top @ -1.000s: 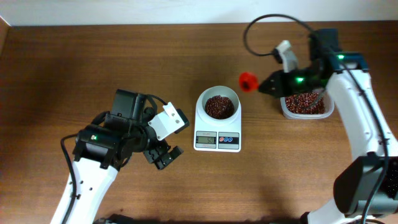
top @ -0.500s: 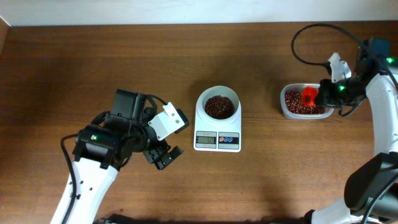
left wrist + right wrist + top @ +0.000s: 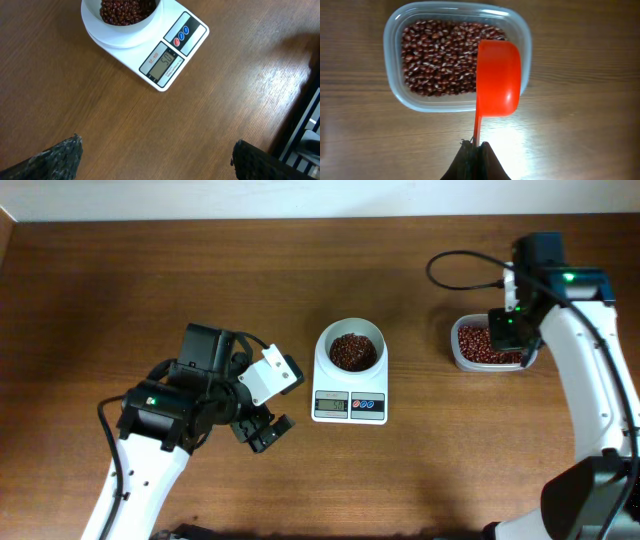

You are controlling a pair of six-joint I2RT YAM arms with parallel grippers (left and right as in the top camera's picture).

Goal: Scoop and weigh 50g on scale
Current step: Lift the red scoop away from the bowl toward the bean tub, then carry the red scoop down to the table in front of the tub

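The display shows the asked weight, so my right gripper should next move back from the tub, go down to the bare tabletop beside the scale and let go of the scoop point(image 3: 498, 77).
The white scale point(image 3: 350, 405) stands mid-table with its round bowl point(image 3: 350, 332) holding dark red-brown beans point(image 3: 352, 352). In the left wrist view the scale point(image 3: 167, 62) and its beans point(image 3: 125, 10) lie ahead, with digits on the display. My left gripper point(image 3: 262, 432) hovers open and empty left of the scale, its fingers wide apart point(image 3: 156, 150). My right gripper point(image 3: 476, 146) is shut on the thin handle of a red scoop point(image 3: 498, 77). The scoop's cup hangs over the right edge of the bean tub. In the overhead view the right gripper point(image 3: 505, 330) hides the scoop.
A clear rectangular tub point(image 3: 390, 75) full of beans point(image 3: 440, 60) sits on the wooden table at the right point(image 3: 462, 358). A black cable point(image 3: 460, 255) loops behind the right arm. The table's back edge meets a pale wall.
My right arm has carried the red scoop from beside the scale back to the tub and turned above it. The left arm and the scale have not moved.
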